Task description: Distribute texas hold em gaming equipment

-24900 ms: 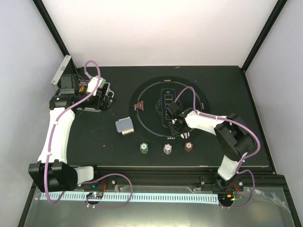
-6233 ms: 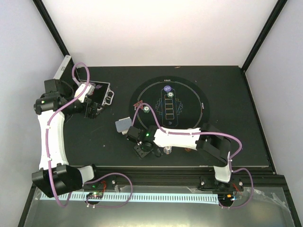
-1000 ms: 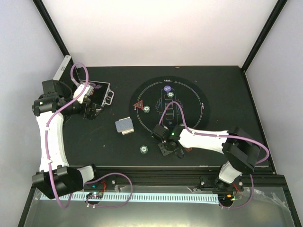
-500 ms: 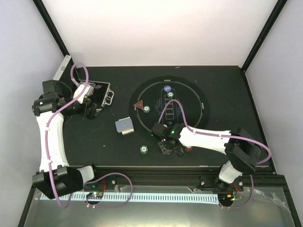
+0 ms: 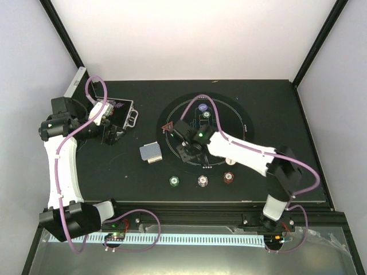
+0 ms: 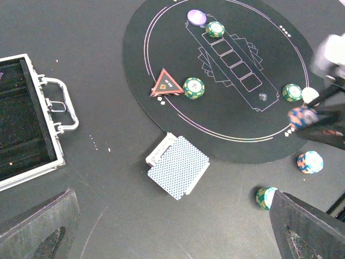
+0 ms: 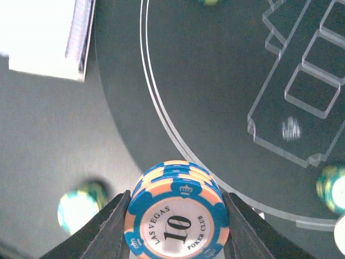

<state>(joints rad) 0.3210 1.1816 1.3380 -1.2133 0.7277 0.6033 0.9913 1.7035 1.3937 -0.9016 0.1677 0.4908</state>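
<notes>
My right gripper needs to carry the chips outward and down next, and let go of them on the bare mat (image 7: 175, 29) beside the triangle's green chip.
My right gripper (image 5: 186, 149) hangs over the left part of the round mat, shut on a small stack of blue-and-orange "10" poker chips (image 7: 175, 210) between its fingers (image 7: 105, 229). The grey-blue card deck (image 5: 151, 152) lies just left of the mat; it also shows in the left wrist view (image 6: 178, 166). The red triangle marker (image 6: 167, 84) and a green chip (image 6: 193, 88) sit on the mat's left edge. A purple disc (image 6: 197, 17) and another green chip (image 6: 215, 28) lie at the mat's far end. My left gripper (image 5: 110, 134) is open and empty beside the case.
The open silver case (image 6: 27, 129) stands at the far left. Three chip stacks sit in a row in front of the mat: green (image 5: 174, 181), pale (image 5: 202, 180) and brown-red (image 5: 229, 177). A green chip (image 6: 292, 92) and a white disc (image 6: 310, 95) lie on the mat's near edge.
My right gripper has moved from the row of chips in front of the mat back and left over the mat, carrying the blue-and-orange chips. The left arm has not moved.
</notes>
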